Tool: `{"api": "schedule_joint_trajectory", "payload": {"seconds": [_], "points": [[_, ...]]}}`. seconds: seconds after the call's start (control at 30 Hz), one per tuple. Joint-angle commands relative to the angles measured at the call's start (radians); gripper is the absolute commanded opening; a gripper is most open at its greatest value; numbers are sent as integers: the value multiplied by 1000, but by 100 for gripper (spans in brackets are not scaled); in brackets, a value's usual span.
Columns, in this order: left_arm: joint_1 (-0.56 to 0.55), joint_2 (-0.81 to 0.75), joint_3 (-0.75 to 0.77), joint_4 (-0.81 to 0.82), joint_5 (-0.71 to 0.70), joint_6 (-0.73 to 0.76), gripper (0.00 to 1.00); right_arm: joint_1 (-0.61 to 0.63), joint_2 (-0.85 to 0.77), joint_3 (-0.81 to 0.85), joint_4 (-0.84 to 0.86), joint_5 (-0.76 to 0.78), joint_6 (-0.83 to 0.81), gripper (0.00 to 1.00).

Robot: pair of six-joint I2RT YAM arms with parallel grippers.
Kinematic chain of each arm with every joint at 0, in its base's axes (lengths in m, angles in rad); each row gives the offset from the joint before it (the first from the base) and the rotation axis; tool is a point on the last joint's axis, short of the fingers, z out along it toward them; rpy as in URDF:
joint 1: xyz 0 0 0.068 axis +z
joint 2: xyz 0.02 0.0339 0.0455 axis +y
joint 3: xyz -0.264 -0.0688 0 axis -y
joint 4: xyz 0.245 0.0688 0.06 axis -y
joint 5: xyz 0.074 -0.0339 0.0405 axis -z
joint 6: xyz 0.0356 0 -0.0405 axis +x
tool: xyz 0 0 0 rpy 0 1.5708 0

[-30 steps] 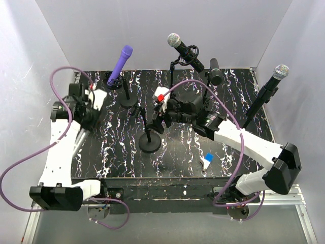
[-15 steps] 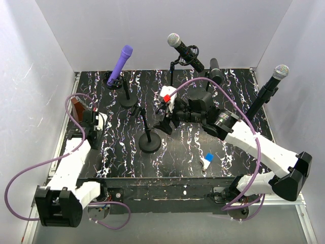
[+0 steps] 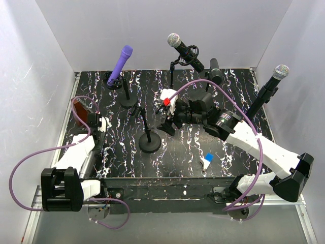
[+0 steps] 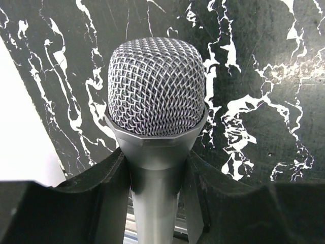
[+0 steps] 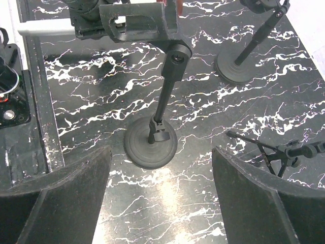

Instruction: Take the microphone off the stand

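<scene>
My left gripper lowers the microphone onto the clear marbled tabletop below it next and releases it there, because the stand's clip is already bare.
A microphone (image 4: 156, 86) with a silver mesh head and grey handle sits between the black fingers (image 4: 109, 178) of my left gripper (image 4: 156, 163), which is shut on its neck over the marbled table near the left edge. In the top view the left gripper (image 3: 94, 122) is low at the table's left side, and I cannot make out the microphone there. The empty stand (image 3: 150, 141) with its bare clip (image 5: 136, 20) stands mid-table. My right gripper (image 3: 164, 120) hovers just right of it, open, nothing between its fingers (image 5: 66, 193).
A purple microphone (image 3: 120, 64) on a stand is at the back left. A black microphone with a silver head (image 3: 185, 51) and a dark one (image 3: 215, 71) are at the back. Another silver-headed one (image 3: 269, 87) leans at the right. A small blue-and-white item (image 3: 207, 158) lies near the front.
My left arm has lowered toward the table, still shut on the microphone. The right gripper has shifted slightly right and away from the empty stand, staying open.
</scene>
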Motion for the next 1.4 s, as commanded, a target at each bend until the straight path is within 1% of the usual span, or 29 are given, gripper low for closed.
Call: {"api": "schedule_joint_trajectory", "payload": {"seconds": [0.0,0.1,0.33,0.4,0.57,0.67,0.73,0.77,0.83,0.9,0.93,1.0,1.03,1.1,1.27,1.37], "points": [[8,17,-18,75,19,13,31,-2,-25,27,13,3,-5,86],[9,23,-35,92,31,25,37,-1,-30,16,24,3,-6,86],[12,28,-75,106,80,70,39,-1,-16,17,29,9,-22,86],[12,26,-84,115,79,68,41,-2,-13,20,29,4,-20,86],[12,14,-83,94,111,70,62,-2,-11,19,29,1,-22,86],[12,2,-51,43,141,96,66,-2,-13,17,26,1,-18,86],[12,-16,29,-52,172,108,68,-2,-16,25,12,6,-17,86],[12,-42,75,-114,218,117,71,-2,-21,27,3,6,-17,86],[12,-127,184,-230,374,189,76,-2,-27,31,-22,10,-20,86],[12,-223,307,-319,552,270,81,-5,-31,40,-56,10,-17,86],[12,-262,369,-377,664,326,84,-7,-34,42,-69,10,-14,86],[12,-288,492,-478,848,439,87,-11,-41,39,-83,9,-8,86],[12,-287,546,-520,919,468,87,-15,-42,36,-89,7,-6,86],[12,-261,646,-541,1038,492,87,-19,-45,30,-99,3,0,86],[12,-133,815,-529,1334,521,87,-39,-27,34,-146,-51,28,86],[0,-48,887,-491,1415,496,86,-50,-24,22,-148,-72,29,86]]}}
